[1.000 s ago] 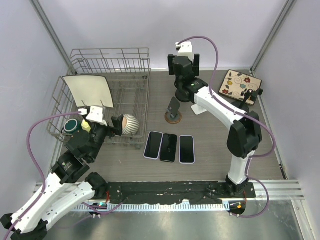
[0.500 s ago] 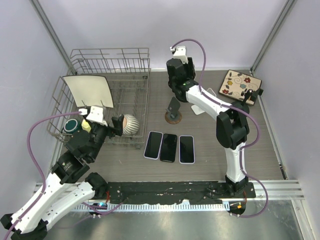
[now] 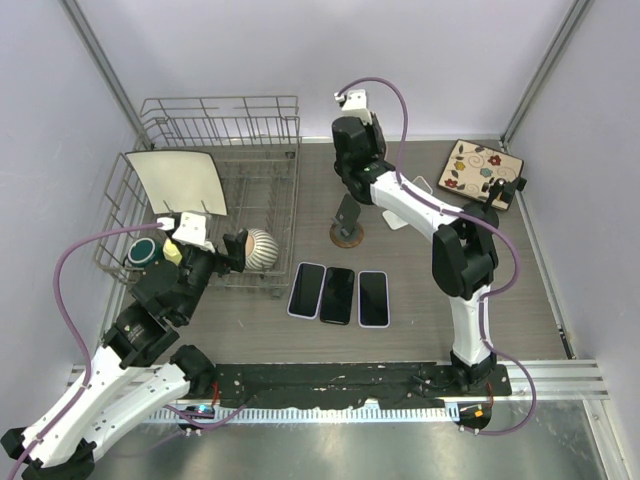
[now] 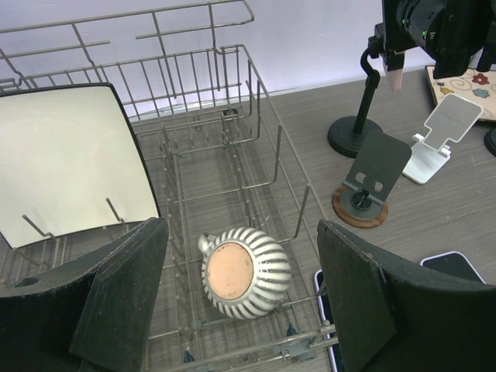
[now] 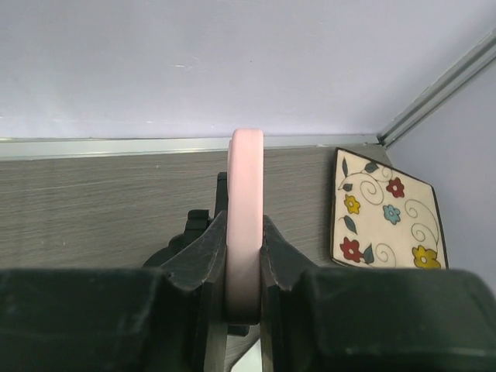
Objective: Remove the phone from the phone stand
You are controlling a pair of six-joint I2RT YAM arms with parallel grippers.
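I will next move my right gripper back, to the right in the top view, over the bare tabletop beside the flat phones, because the stand's base (image 4: 353, 136) has room there.
A pink phone (image 5: 246, 194) shows edge-on in the right wrist view, and my right gripper (image 5: 244, 232) is shut on it, one finger (image 5: 208, 248) pressed on each face. Black parts of the phone stand (image 5: 190, 225) sit behind it. From the left wrist view, the stand's round black base (image 4: 353, 136) is on the table, and a pink corner of the phone (image 4: 396, 78) hangs under the right gripper (image 4: 434, 31). From above, the right gripper (image 3: 358, 150) hides the phone. My left gripper (image 4: 240, 302) hangs open over the dish rack, holding nothing.
The wire dish rack (image 3: 200, 120) at the left holds a white plate (image 3: 180, 180) and a striped cup (image 3: 262, 248). A grey stand on a wooden disc (image 3: 347, 222), a white stand (image 4: 438, 139), three flat phones (image 3: 338, 294) and a floral tile (image 3: 482, 170) lie around.
My right gripper has shifted slightly left at the back of the table and shut onto the pink phone. The left arm has not moved.
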